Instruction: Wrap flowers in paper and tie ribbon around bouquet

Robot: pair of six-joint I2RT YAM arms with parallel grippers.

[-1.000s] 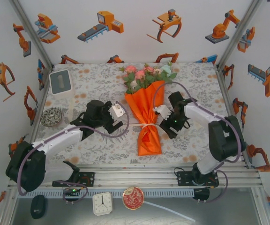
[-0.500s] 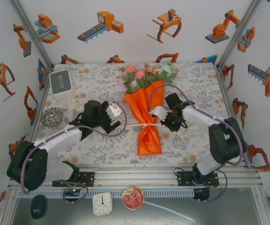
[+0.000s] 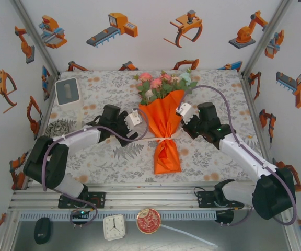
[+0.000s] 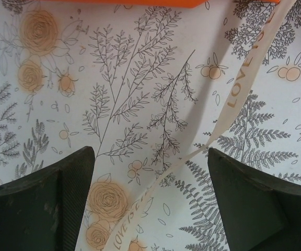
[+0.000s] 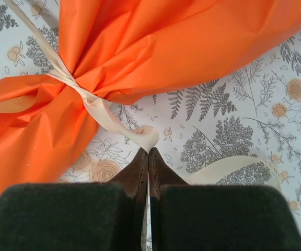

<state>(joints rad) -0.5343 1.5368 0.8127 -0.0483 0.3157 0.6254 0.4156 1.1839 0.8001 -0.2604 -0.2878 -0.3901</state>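
Note:
My left gripper will next lower around the printed ribbon tail and close, as it crosses the cloth just below my open fingers, already on both sides of it.
The bouquet lies mid-table: pink, white and pale blue flowers [image 3: 161,83] at the far end, rolled in a cone of orange paper [image 3: 163,130]. A cream ribbon [image 3: 163,140] is knotted round its narrow waist. My right gripper [image 3: 186,127] sits just right of the cone, and in the right wrist view it [image 5: 148,151] is shut on a loop of ribbon [image 5: 145,137] running from the knot [image 5: 82,94]. My left gripper [image 3: 129,133] is left of the cone, open [image 4: 150,157]. The printed ribbon tail [image 4: 234,94] lies loose on the cloth between its fingers [image 4: 41,204].
A white box [image 3: 68,91] stands at the back left and a small bowl [image 3: 59,128] sits at the left edge. A clock [image 3: 114,227], a round red tin [image 3: 148,220] and a dark object [image 3: 42,230] lie below the front rail.
My right gripper has closed on the ribbon's right end, and its arm has swung out to the right. My left arm has shifted slightly toward the back, its gripper still open.

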